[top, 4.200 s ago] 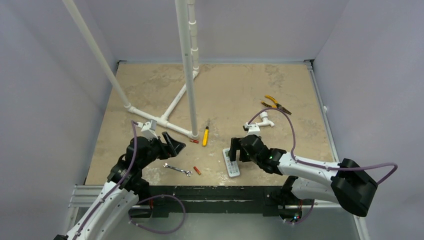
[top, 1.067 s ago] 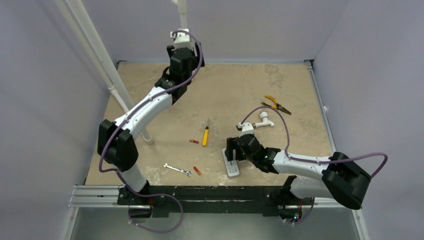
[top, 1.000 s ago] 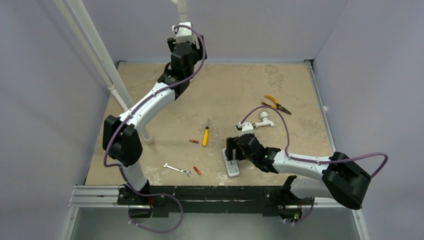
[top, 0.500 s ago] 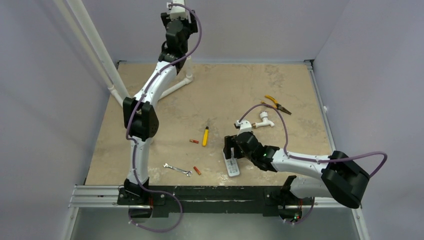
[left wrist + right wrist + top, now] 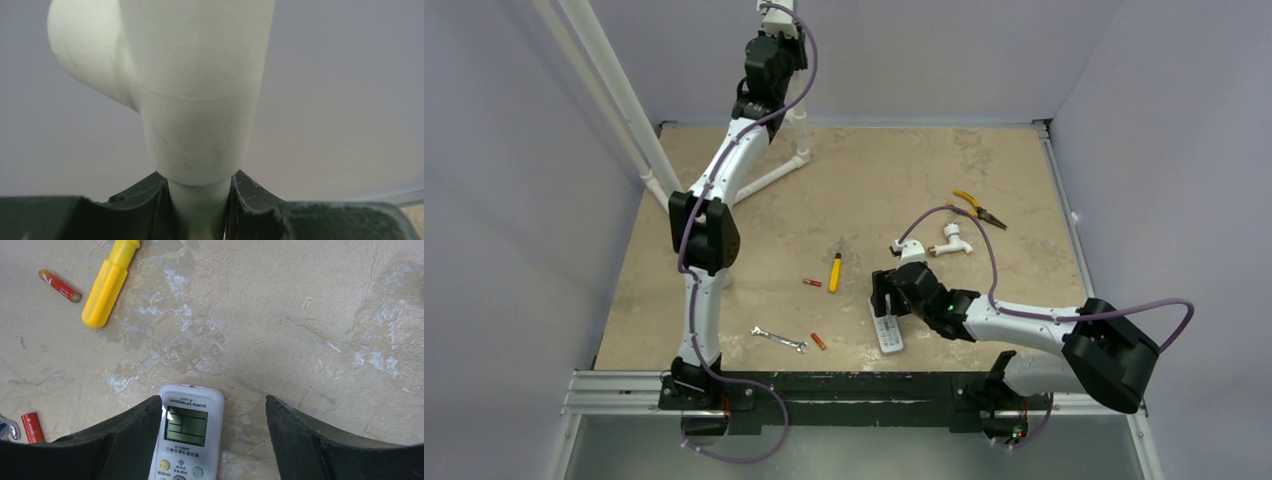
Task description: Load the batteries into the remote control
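Note:
I will swing my left gripper back and to the right in the top view next. I will let go of the pipe over the clear tabletop between the screwdriver and the pliers.
The white remote control (image 5: 189, 435) lies face up near the table's front edge, display end pointing away; it also shows in the top view (image 5: 890, 333). My right gripper (image 5: 214, 402) is open just above it, the remote lying between the fingers, close to the left finger (image 5: 130, 440); the gripper also shows in the top view (image 5: 886, 300). Two orange-red batteries lie left of it: one (image 5: 60, 286) beside the screwdriver, one (image 5: 31, 426) by the wrench; the top view shows both (image 5: 811, 283) (image 5: 819, 341). My left gripper (image 5: 198, 175) is shut on a white PVC pipe (image 5: 195, 100), high at the back (image 5: 769, 40).
A yellow-handled screwdriver (image 5: 835, 270) lies left of the remote. A silver wrench (image 5: 779, 340) lies near the front edge. Yellow-handled pliers (image 5: 979, 210) and a white pipe fitting (image 5: 952, 240) lie at the right. The pipe frame's legs (image 5: 769, 180) stand at the back left.
My left arm has risen from the front left and reached back to close on a pipe of the frame. My right gripper has crept slightly left over the remote, still open.

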Robot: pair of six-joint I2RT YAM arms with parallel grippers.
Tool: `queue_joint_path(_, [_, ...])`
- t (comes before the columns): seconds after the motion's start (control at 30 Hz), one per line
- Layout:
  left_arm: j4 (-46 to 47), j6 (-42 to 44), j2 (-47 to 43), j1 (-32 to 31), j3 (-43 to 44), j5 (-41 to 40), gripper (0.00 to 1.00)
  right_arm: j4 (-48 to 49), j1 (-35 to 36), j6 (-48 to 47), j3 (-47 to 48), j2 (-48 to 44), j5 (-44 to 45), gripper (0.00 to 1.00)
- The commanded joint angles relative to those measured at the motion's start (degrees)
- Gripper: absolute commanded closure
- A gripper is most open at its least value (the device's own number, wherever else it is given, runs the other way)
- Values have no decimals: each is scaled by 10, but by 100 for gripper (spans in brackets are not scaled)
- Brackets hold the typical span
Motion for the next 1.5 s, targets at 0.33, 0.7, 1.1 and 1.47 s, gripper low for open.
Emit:
queue_joint_path(0.33, [-10, -136, 31, -37, 74, 281, 100, -5, 2, -7, 24, 2, 21, 30])
queue_joint_path(0.7, [43, -201, 51, -127, 111, 486, 100, -4, 2, -3, 13, -16, 21, 31])
queue_joint_path(1.1, [-33, -130, -8, -148, 43, 615, 100, 2, 2, -2, 13, -6, 20, 30])
queue_joint_path(1.47, [-62, -150, -63, -90, -37, 700, 100, -5, 2, -14, 20, -8, 28, 29])
